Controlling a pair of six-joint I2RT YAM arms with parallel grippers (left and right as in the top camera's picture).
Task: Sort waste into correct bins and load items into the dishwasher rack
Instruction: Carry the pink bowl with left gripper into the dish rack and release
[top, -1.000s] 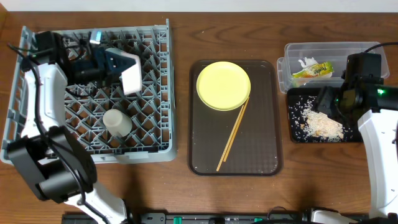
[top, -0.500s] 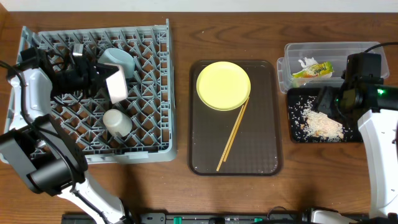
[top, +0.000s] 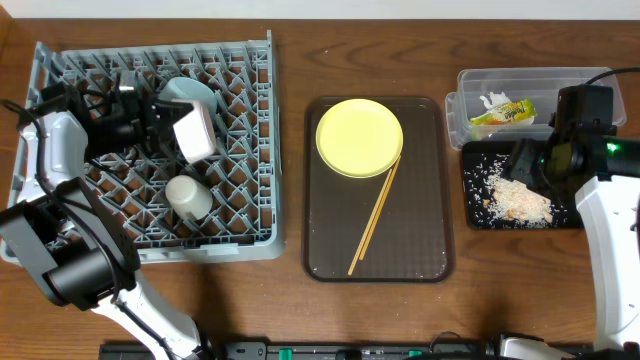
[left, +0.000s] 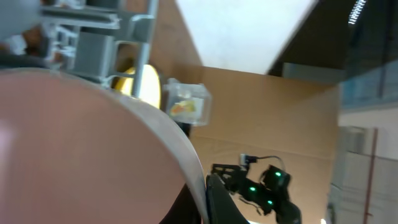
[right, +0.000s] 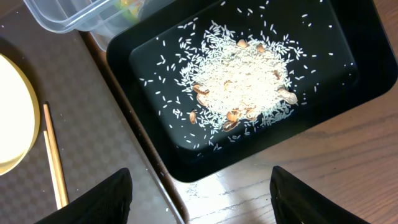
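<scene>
The white bowl should go down next into the free rack gap between the light blue bowl (top: 190, 93) and cup. My left gripper should then let go of it.
My left gripper (top: 172, 130) is shut on the rim of the white bowl (top: 195, 135), which tilts on edge over the dishwasher rack (top: 240, 215). In the left wrist view the bowl (left: 74, 137) fills the left side, with its rim pinched between the jaws of the left gripper (left: 205, 202). A light blue bowl (top: 190, 93) leans just behind it and a small white cup (top: 188, 197) lies nearer the front. The yellow plate (top: 359, 137) and chopsticks (top: 375, 215) lie on the brown tray. My right gripper (right: 199, 205) hangs open over the black bin (right: 155, 68), which holds rice and crumbs (right: 242, 81).
The clear bin (top: 570, 85) at the back right holds the green-and-yellow wrapper (top: 503, 113) and a white paper scrap (top: 493, 100). The brown tray (top: 330, 250) lies between the rack and the black bin (top: 475, 215). Bare wooden table runs along the front edge.
My left gripper has carried the white bowl leftward and slightly down over the rack, uncovering the light blue bowl behind it. The right arm has not moved.
</scene>
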